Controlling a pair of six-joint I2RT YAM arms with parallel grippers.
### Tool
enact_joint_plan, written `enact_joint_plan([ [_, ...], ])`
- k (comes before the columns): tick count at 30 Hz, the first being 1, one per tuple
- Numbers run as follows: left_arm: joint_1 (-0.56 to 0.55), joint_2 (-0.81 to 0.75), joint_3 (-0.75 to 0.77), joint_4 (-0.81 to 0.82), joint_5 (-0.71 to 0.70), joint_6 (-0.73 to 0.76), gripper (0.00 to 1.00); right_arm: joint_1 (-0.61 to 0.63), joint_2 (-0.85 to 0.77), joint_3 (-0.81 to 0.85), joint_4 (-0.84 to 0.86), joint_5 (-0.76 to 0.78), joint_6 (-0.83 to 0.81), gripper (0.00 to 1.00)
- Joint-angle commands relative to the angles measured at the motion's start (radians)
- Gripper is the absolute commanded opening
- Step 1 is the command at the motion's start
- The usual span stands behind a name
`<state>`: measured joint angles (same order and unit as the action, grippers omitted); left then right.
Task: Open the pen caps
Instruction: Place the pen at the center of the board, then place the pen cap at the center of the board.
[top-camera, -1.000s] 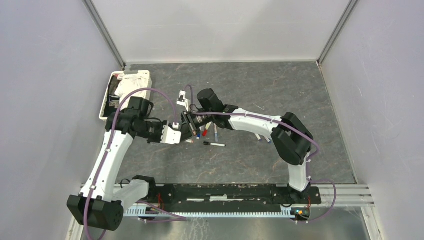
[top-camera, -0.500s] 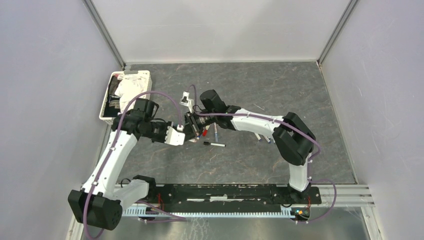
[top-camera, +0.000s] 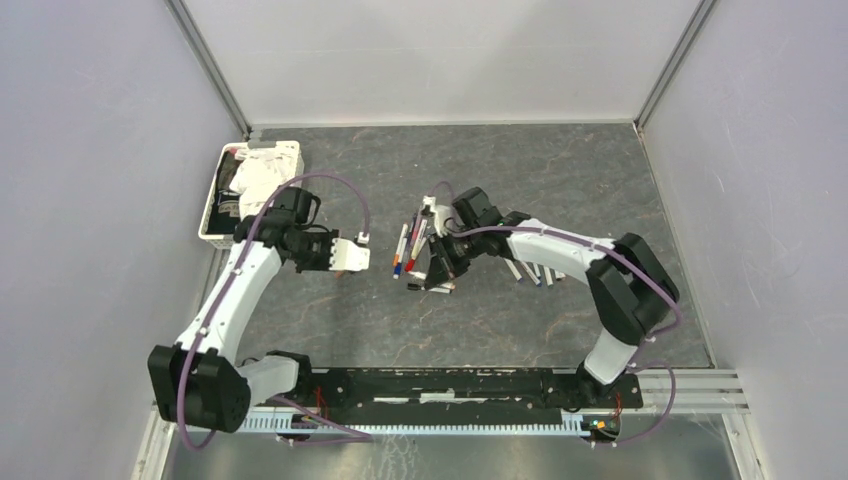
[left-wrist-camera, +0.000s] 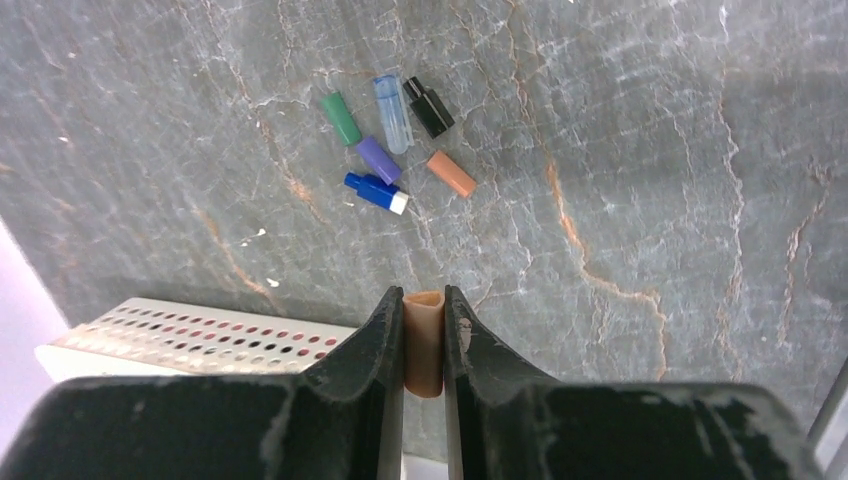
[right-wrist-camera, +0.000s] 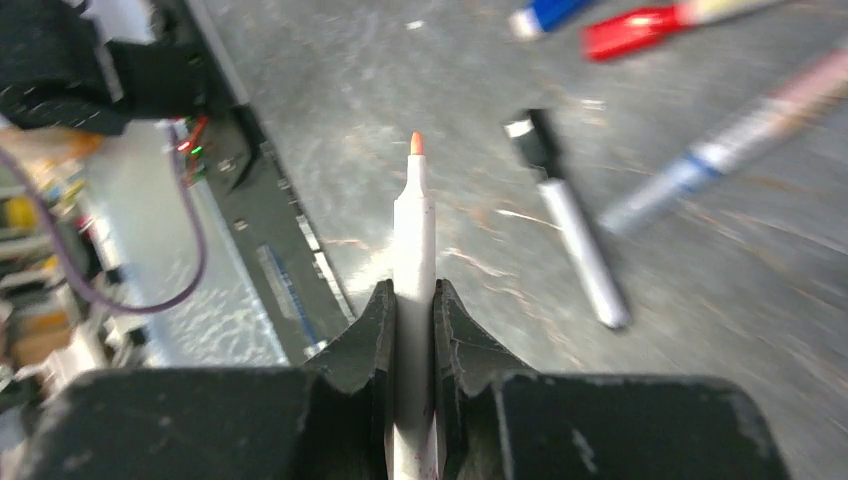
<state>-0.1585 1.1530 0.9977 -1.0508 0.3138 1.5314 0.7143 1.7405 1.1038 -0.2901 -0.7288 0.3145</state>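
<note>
The right gripper swings to the right in the top view next, turns and lowers onto open table beyond the row of pens, since its pen is already uncapped.
My left gripper (left-wrist-camera: 424, 296) is shut on a short orange pen cap (left-wrist-camera: 424, 345), held above the table. Below it lie several loose pen caps: green (left-wrist-camera: 341, 118), pale blue (left-wrist-camera: 392, 112), black (left-wrist-camera: 429, 107), purple (left-wrist-camera: 378, 159), orange (left-wrist-camera: 451, 173) and blue (left-wrist-camera: 375, 192). My right gripper (right-wrist-camera: 414, 290) is shut on a white pen barrel (right-wrist-camera: 415, 225) whose bare orange tip points away from me. In the top view the left gripper (top-camera: 350, 257) and the right gripper (top-camera: 438, 264) stand apart, with a small bunch of capped pens (top-camera: 405, 243) between them.
A black-capped pen (right-wrist-camera: 572, 235) lies just right of the held barrel; red-capped (right-wrist-camera: 640, 30) and blue-capped (right-wrist-camera: 548, 12) pens lie beyond it. More pens (top-camera: 530, 270) rest under the right forearm. A white perforated tray (top-camera: 213, 205) with cloth sits at the back left.
The two grippers, close together a second ago, have pulled apart. The left went down with the orange cap, and the right went right with the uncapped barrel.
</note>
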Motion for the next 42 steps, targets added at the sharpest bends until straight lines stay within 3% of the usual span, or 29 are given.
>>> enact_joint_plan([
  [1, 0.006, 0.097, 0.026, 0.129, 0.046, -0.219, 0.02, -0.103, -0.169, -0.035, -0.046, 0.315, -0.066, 0.0],
  [11, 0.067, 0.393, 0.1, 0.444, 0.024, -0.656, 0.04, -0.466, -0.493, -0.358, 0.022, 0.934, 0.009, 0.0],
  [16, 0.085, 0.484, 0.122, 0.512, 0.016, -0.748, 0.09, -0.573, -0.538, -0.475, 0.11, 1.168, 0.046, 0.01],
  [25, 0.104, 0.564, 0.093, 0.535, 0.037, -0.775, 0.15, -0.664, -0.376, -0.483, 0.199, 1.114, 0.016, 0.06],
  [34, 0.109, 0.569, 0.117, 0.471, 0.083, -0.768, 0.38, -0.677, -0.294, -0.521, 0.282, 1.046, 0.003, 0.11],
  [38, 0.117, 0.533, 0.142, 0.416, 0.139, -0.763, 0.51, -0.677, -0.27, -0.514, 0.274, 0.995, -0.013, 0.22],
  [42, 0.138, 0.493, 0.191, 0.339, 0.209, -0.762, 0.53, -0.677, -0.258, -0.528, 0.269, 0.977, -0.028, 0.31],
])
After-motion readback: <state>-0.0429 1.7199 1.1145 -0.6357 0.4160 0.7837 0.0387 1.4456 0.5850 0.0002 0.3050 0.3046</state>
